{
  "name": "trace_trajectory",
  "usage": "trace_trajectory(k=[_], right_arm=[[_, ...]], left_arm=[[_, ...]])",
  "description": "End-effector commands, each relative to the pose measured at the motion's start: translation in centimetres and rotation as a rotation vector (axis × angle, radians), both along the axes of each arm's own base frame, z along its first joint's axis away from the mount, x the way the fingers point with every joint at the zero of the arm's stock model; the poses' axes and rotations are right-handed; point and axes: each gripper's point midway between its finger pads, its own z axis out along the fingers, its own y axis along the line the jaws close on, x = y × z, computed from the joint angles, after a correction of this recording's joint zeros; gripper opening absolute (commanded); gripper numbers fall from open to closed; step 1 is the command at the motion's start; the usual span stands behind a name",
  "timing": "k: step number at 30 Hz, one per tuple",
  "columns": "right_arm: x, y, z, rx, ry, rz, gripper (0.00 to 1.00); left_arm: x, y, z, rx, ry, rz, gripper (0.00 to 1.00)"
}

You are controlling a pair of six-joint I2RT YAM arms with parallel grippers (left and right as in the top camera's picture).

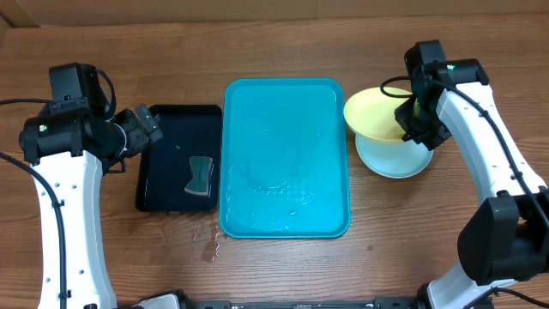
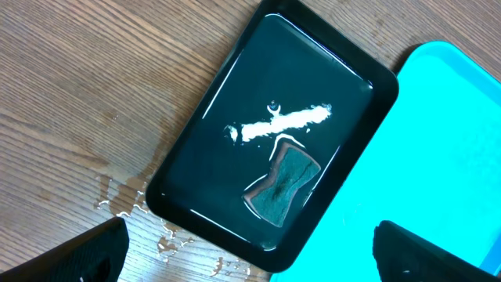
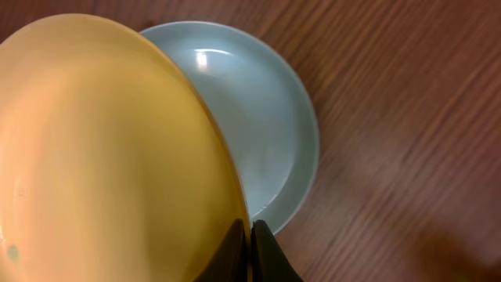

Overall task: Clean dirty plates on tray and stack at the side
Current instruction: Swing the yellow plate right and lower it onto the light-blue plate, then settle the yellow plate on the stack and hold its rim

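Observation:
My right gripper moves down and back next, to lay the yellow plate (image 1: 374, 113), tilted and off-center, onto the light-blue plate (image 1: 395, 159).
The turquoise tray (image 1: 286, 159) lies in the middle of the table with only water on it. To its right, my right gripper (image 1: 410, 125) is shut on the rim of a yellow plate (image 1: 374, 113), holding it tilted over a light-blue plate (image 1: 395, 159) that rests on the wood. In the right wrist view the yellow plate (image 3: 109, 149) fills the left side, the light-blue plate (image 3: 258, 110) shows behind it, and my gripper (image 3: 250, 235) pinches the yellow rim. My left gripper (image 2: 250, 251) stands open over the corner of a black tray (image 2: 313, 70).
The small black tray (image 1: 167, 120) left of the turquoise one holds water and a dark sponge (image 1: 201, 175). Water drops (image 1: 208, 240) lie on the wood near the turquoise tray's front left corner. Both white arms flank the trays.

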Motion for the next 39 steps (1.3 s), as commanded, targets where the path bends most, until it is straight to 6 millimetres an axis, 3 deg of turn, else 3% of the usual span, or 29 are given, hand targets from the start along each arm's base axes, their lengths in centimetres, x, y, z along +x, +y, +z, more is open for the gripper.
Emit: trace_trajectory(k=[1, 10, 19, 28, 34, 37, 39], right_arm=[[-0.4, -1.9, 1.5, -0.098, -0.031, -0.059, 0.04], [-2.2, -2.3, 1.5, -0.123, 0.045, -0.055, 0.04], [-3.8, -3.1, -0.8, -0.167, 0.086, -0.124, 0.04], [-3.2, -3.2, -2.3, -0.169, 0.047, -0.149, 0.1], [-3.1, -3.2, -2.3, -0.169, 0.051, -0.126, 0.29], [-2.8, -2.7, -2.5, -0.142, 0.057, -0.057, 0.48], [-2.3, -2.0, -2.7, -0.107, 0.056, 0.01, 0.66]], left_arm=[[0.3, 0.1, 0.8, -0.003, -0.026, 0.014, 1.0], [0.3, 0.1, 0.8, -0.003, -0.026, 0.014, 1.0], [0.3, 0.1, 0.8, -0.003, -0.026, 0.014, 1.0], [0.3, 0.1, 0.8, -0.003, -0.026, 0.014, 1.0], [0.3, 0.1, 0.8, -0.003, -0.026, 0.014, 1.0], [0.3, 0.1, 0.8, -0.003, -0.026, 0.014, 1.0], [0.3, 0.1, 0.8, -0.003, -0.026, 0.014, 1.0]])
